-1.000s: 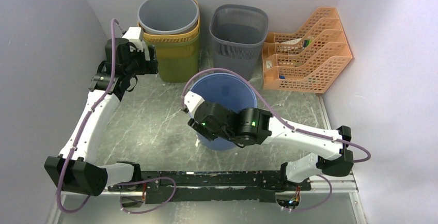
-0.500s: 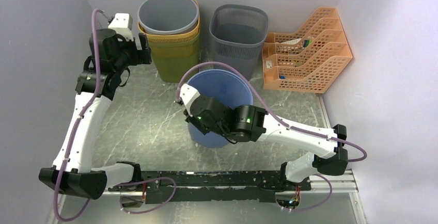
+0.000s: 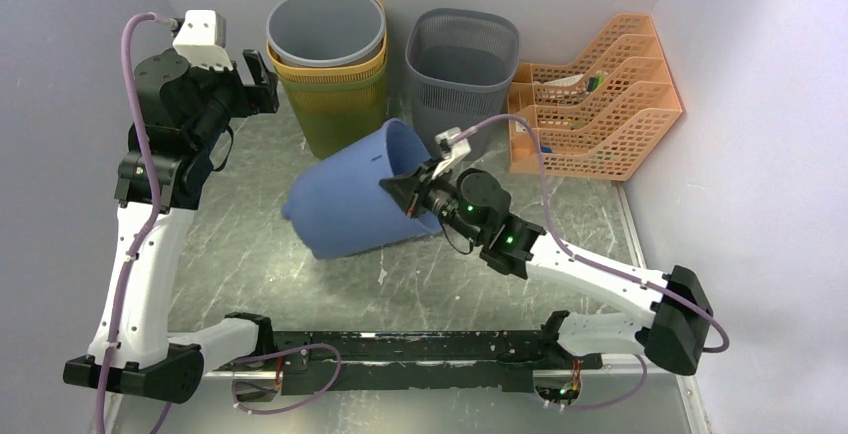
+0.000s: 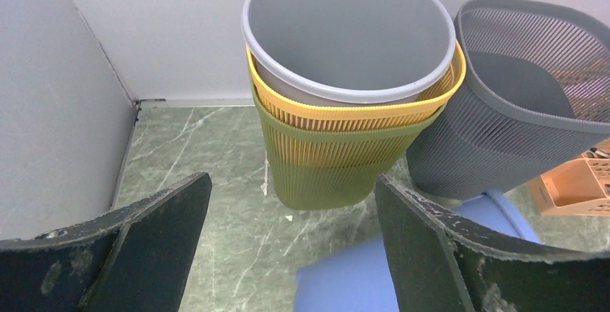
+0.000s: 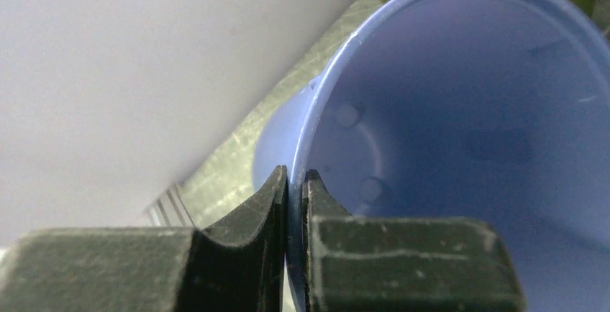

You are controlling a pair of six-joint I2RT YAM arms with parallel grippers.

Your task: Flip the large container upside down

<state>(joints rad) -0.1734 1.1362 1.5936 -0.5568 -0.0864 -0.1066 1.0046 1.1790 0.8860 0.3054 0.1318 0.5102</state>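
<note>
The tabletop by the mesh basket is below. My right gripper next needs to lower and turn the container's sideways opening face down, then release the container's rim.
The large blue container (image 3: 350, 199) lies tipped on its side in the middle of the table, its mouth to the right and its base to the left. My right gripper (image 3: 412, 197) is shut on its rim, one finger inside and one outside; the right wrist view shows the blue rim (image 5: 306, 139) pinched between the fingers at my right gripper (image 5: 295, 179). My left gripper (image 3: 262, 82) is open and empty, high at the back left. In the left wrist view it (image 4: 291, 204) looks ahead at the nested stack of bins and the dark grey mesh basket, with the blue container (image 4: 374, 276) below.
A nested stack of bins, grey in yellow in green (image 3: 335, 69), stands at the back. A dark grey mesh basket (image 3: 458, 69) stands right of it. An orange file rack (image 3: 590, 99) sits at the back right. Grey walls close in on left and right.
The blue container stood upright; now it is tipped onto its side with its base swung left. My right gripper rotated with its rim. My left arm rose and drew back to the left.
</note>
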